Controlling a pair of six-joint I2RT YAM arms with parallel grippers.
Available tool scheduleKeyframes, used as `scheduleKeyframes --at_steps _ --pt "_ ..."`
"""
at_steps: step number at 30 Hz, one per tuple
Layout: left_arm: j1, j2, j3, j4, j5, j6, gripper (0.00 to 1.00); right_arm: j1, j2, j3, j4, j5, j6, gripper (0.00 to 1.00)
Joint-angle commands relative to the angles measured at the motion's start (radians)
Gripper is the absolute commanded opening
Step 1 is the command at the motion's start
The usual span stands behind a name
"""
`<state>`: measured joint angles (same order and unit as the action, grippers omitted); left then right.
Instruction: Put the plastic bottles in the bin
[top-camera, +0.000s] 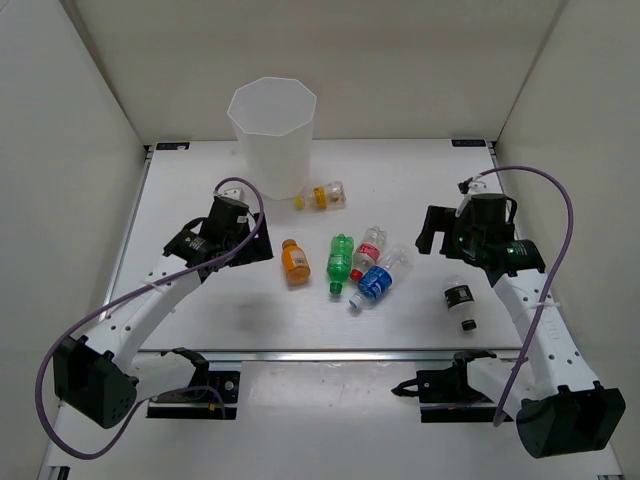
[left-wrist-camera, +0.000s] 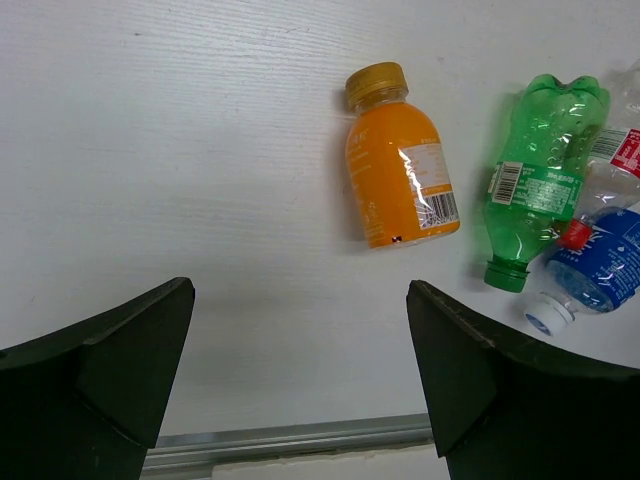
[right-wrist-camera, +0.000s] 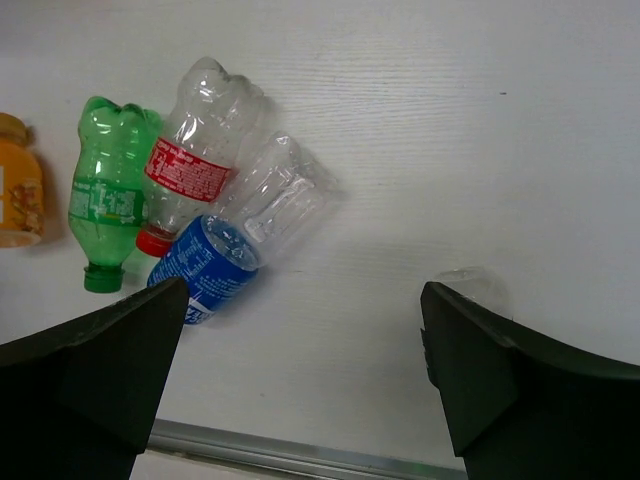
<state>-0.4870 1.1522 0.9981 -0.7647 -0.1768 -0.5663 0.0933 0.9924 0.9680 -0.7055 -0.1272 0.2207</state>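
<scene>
The right gripper draws its open fingers back toward my base and down around the bottle's black label (top-camera: 459, 296) next, since the black-labelled bottle lies below it, back toward my base.
The bin (top-camera: 272, 135) stands upright at the back left. Beside it lies the yellow-orange-labelled bottle (top-camera: 322, 196). In the middle lie the orange bottle (top-camera: 295, 262), the green bottle (top-camera: 340, 262), the red-labelled bottle (top-camera: 368, 250) and the blue-labelled bottle (top-camera: 380, 279). The black-labelled bottle (top-camera: 460, 300) lies at the right. My left gripper (top-camera: 252, 243) is open and empty, left of the orange bottle (left-wrist-camera: 400, 172). My right gripper (top-camera: 432, 232) is open and empty, between the blue-labelled bottle (right-wrist-camera: 215, 260) and the black-labelled one, whose base (right-wrist-camera: 470, 285) shows by the right finger.
White walls close the table on the left, back and right. A metal rail (top-camera: 340, 352) runs along the near edge. The arm bases and cables sit below it.
</scene>
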Motion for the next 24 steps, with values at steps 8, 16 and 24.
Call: scheduleKeyframes --at_steps 8,16,24 --pt "0.004 0.006 -0.007 0.021 0.039 0.020 0.99 -0.160 -0.035 -0.070 -0.101 0.070 -0.046 0.99" --pt "0.037 -0.019 -0.067 0.031 0.094 0.029 0.99 -0.316 0.012 -0.196 -0.115 0.181 -0.060 1.00" --pt "0.056 -0.003 -0.076 0.022 0.105 0.048 0.99 -0.279 0.097 -0.229 -0.089 0.057 -0.144 0.99"
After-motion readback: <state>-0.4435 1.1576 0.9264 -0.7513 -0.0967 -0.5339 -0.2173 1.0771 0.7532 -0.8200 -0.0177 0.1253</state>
